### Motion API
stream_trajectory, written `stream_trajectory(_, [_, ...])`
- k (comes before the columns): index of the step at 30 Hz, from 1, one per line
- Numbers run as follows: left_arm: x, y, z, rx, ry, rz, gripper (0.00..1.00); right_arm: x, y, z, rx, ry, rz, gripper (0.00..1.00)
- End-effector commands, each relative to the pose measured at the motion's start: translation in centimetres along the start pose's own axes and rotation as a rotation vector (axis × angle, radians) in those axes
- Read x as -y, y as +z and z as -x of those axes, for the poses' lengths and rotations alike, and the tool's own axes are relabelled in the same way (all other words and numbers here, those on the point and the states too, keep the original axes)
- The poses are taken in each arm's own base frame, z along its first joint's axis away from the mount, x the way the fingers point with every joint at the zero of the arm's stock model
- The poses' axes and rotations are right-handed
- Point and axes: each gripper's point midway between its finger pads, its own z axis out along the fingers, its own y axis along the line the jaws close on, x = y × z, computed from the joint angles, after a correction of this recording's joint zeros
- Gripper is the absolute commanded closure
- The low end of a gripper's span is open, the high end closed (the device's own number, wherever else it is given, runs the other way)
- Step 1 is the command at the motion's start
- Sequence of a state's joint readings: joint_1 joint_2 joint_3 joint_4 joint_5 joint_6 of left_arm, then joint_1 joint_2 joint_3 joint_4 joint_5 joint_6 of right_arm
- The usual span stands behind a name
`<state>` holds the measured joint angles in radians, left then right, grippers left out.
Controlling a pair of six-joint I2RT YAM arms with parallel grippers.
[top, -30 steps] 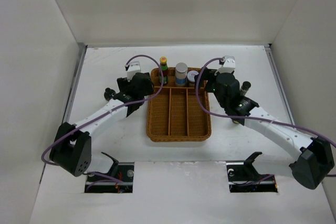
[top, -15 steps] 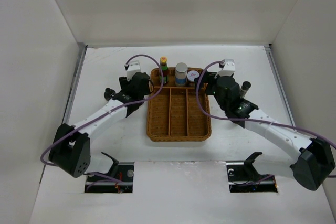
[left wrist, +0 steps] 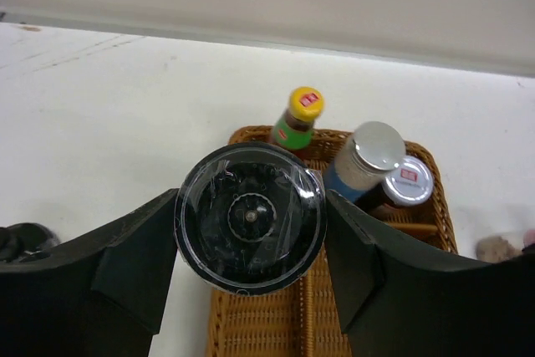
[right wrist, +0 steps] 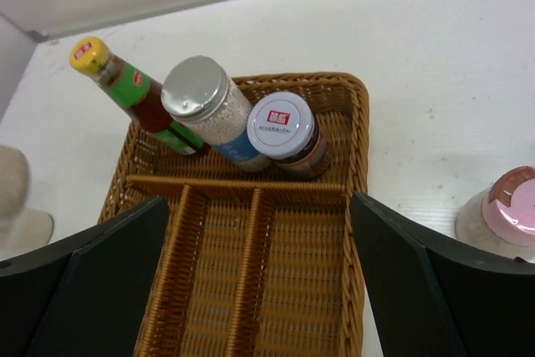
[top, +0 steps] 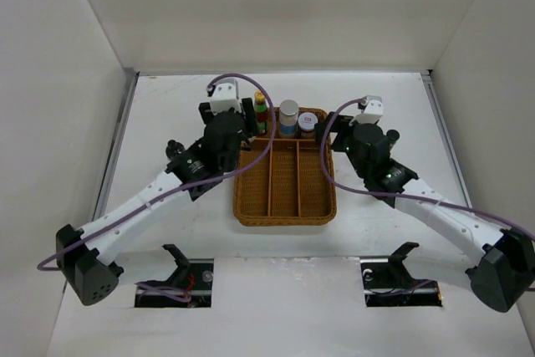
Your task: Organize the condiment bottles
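Note:
Next, my left gripper will carry the clear bottle right in the top view, then down into the far end of the empty front section of the tray by the yellow-capped bottle.
My left gripper [left wrist: 251, 244] is shut on a clear bottle with a black lid [left wrist: 251, 206], held above the back left corner of the brown wicker tray [top: 284, 220]. In the top view the left gripper [top: 247, 119] covers that bottle. Three bottles stand in the tray's back compartment: green-red with a yellow cap [top: 261, 109] [right wrist: 125, 81], white with a blue band [top: 288, 116] [right wrist: 209, 110], and a red-logo lidded jar [top: 308, 123] [right wrist: 284, 131]. My right gripper [top: 338, 141] [right wrist: 259, 236] is open and empty over the tray's right side. A pink-capped shaker [right wrist: 501, 211] stands on the table right of the tray.
The tray's three long front compartments [right wrist: 251, 290] hold nothing. White walls close in the table on the left, back and right. Both arms reach in from the near edge on either side of the tray.
My left arm has swung back and to the right, carrying the black-lidded bottle to the tray's back left corner. My right gripper has drawn back a little to the right.

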<state>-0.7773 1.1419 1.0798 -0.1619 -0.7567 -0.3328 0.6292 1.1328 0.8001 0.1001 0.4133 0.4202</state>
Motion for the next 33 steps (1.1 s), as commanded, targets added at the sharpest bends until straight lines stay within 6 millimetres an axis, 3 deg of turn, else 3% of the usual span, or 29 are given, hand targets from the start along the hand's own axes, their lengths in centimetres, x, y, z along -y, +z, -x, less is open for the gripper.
stream_trajectory(1, [2.0, 0.2, 0.9, 0.029, -0.005, -0.027, 0.54, -0.1, -0.6, 2.6, 0.092, 0.059, 0.024, 0.04])
stream_trajectory(9, [4.3, 2.6, -4.0, -0.037, 0.044, -0.049, 0.52, 0.9, -0.7, 2.6, 0.098, 0.075, 0.002, 0.04])
stream_trajectory(17, [4.6, 5.3, -7.6, -0.075, 0.057, -0.059, 0.52, 0.8, -0.6, 2.3, 0.092, 0.074, 0.003, 0.04])
stream_trajectory(25, [4.7, 6.3, -11.2, -0.129, 0.099, -0.048, 0.52, 1.2, -0.7, 2.4, 0.097, 0.078, -0.003, 0.04])
stream_trajectory(33, [3.8, 6.4, -14.3, -0.173, 0.116, -0.032, 0.40, 1.4, -0.6, 2.4, 0.097, 0.080, -0.013, 0.04])
